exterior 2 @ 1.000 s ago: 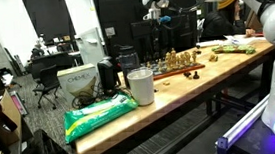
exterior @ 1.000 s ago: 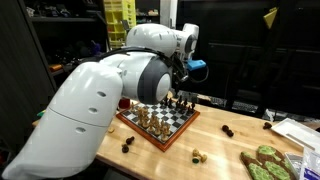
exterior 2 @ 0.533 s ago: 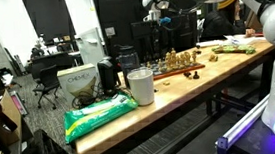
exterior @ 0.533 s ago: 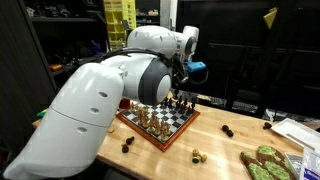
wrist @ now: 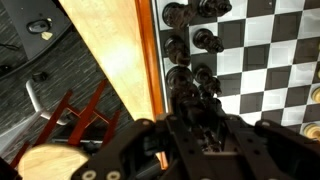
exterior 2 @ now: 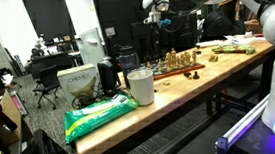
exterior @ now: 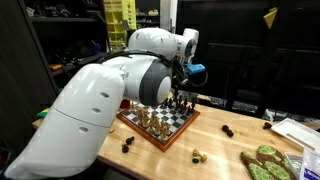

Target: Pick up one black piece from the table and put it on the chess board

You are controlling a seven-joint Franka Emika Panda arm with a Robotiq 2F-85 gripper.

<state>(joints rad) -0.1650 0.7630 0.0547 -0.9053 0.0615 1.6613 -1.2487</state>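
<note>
The row of black pieces along the board's rim [wrist: 150,60] lies below my gripper, so my gripper will move down slightly onto it and release the black piece.
The chess board [exterior: 176,122] lies on the wooden table with tan and black pieces standing on it; it also shows in an exterior view [exterior 2: 180,67]. My gripper [exterior: 184,88] hangs above the board's far edge, low over it in an exterior view [exterior 2: 161,15], just above the pieces. In the wrist view the fingers [wrist: 205,135] are close together around a small dark shape that looks like a black piece [wrist: 203,118], above the board's rim [wrist: 150,60] and a row of black pieces [wrist: 190,45]. Loose black pieces [exterior: 228,130] [exterior: 127,146] lie on the table.
Two tan pieces [exterior: 197,155] lie near the table's front edge. A green object [exterior: 265,163] and papers [exterior: 298,132] sit at one end. A white cup [exterior 2: 140,86], a green bag [exterior 2: 99,113] and a box [exterior 2: 78,84] stand at the other end.
</note>
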